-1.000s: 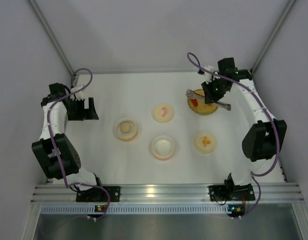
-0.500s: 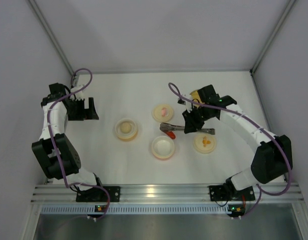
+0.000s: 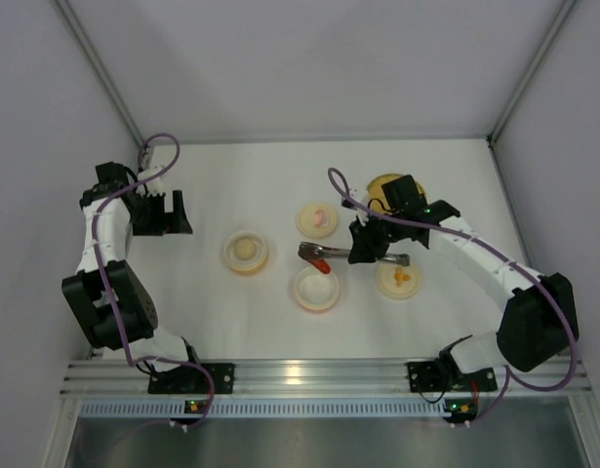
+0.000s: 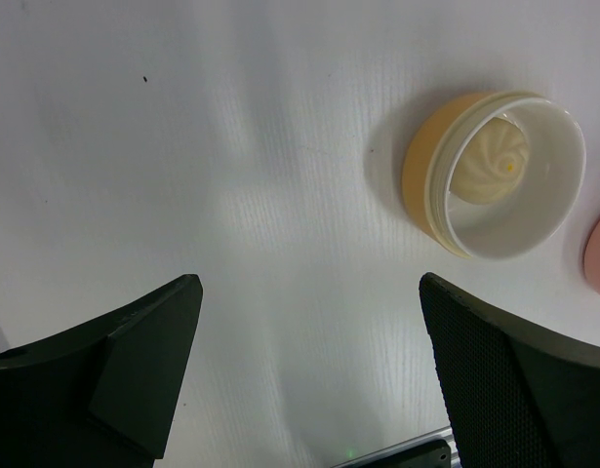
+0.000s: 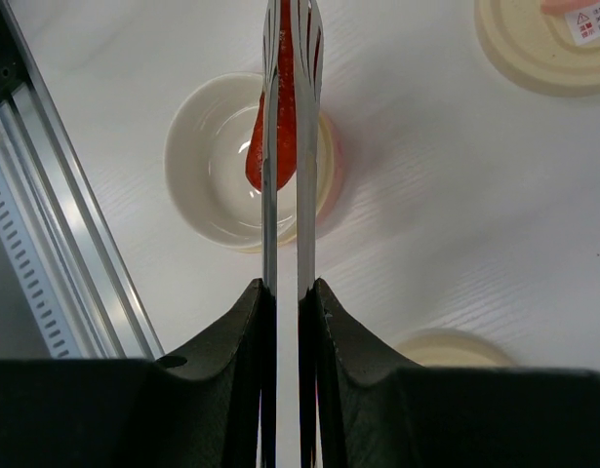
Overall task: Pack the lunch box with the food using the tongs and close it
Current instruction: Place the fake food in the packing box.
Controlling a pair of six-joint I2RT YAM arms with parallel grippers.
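Observation:
The inside of the open bowl is below and back of my right gripper. I should next lower the tongs back past the open bowl's far rim and let go of the sausage inside the open bowl (image 3: pixel 316 290) (image 5: pixel 218 161).
My right gripper (image 3: pixel 358 252) (image 5: pixel 288 292) is shut on the silver tongs (image 3: pixel 307 251) (image 5: pixel 289 195). The tongs pinch a red-orange sausage piece (image 3: pixel 322 262) (image 5: pixel 280 132) just above the open cream lunch box bowl (image 3: pixel 317 290) (image 5: pixel 207 166), which looks empty. A second bowl (image 3: pixel 246 253) (image 4: pixel 431 185) to the left holds the pale cream ball (image 4: pixel 495 161). My left gripper (image 3: pixel 170 213) (image 4: pixel 309 375) hangs open at the far left with nothing between its fingers. The round woven plate (image 3: pixel 380 182) sits at the back right, mostly hidden by my right arm.
Two cream lids lie flat on the table: one with a pink mark (image 3: pixel 317 219) (image 5: pixel 543 44) behind the open bowl, one with an orange mark (image 3: pixel 400 279) to its right. The aluminium rail (image 3: pixel 300 375) (image 5: pixel 56 234) runs along the near edge. Grey walls enclose the table.
My right arm has carried the tongs and sausage piece from the woven plate leftward and nearer, ending over the open bowl. The left arm has not moved.

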